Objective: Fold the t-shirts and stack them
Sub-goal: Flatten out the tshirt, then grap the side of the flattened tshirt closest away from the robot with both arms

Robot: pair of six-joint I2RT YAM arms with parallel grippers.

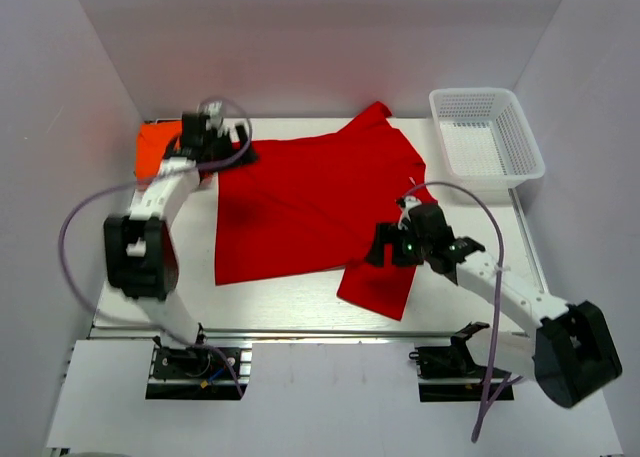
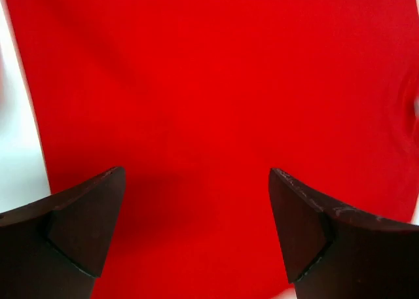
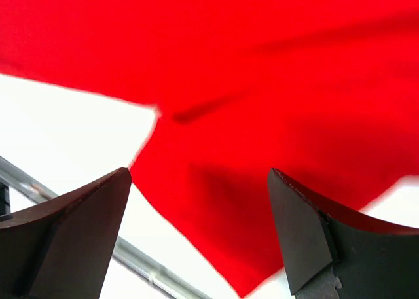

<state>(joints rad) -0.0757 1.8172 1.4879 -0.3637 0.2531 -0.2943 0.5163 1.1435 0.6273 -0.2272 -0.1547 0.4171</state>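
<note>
I will next pull my right gripper back, then lower it onto the near sleeve's point (image 1: 398, 315) (image 3: 241, 287).
A bright red t-shirt (image 1: 310, 207) lies spread flat on the white table, one sleeve pointing to the far right, the other to the near right. A folded orange shirt (image 1: 157, 148) lies at the far left corner. My left gripper (image 1: 240, 145) is open over the red shirt's far left edge; its view is filled with red cloth (image 2: 216, 96). My right gripper (image 1: 385, 249) is open just above the near sleeve (image 3: 262, 207), empty. No green shirt is in view.
A white mesh basket (image 1: 487, 137) stands at the far right. The table's metal front rail (image 1: 300, 332) runs along the near edge and shows in the right wrist view (image 3: 141, 263). White walls enclose the sides.
</note>
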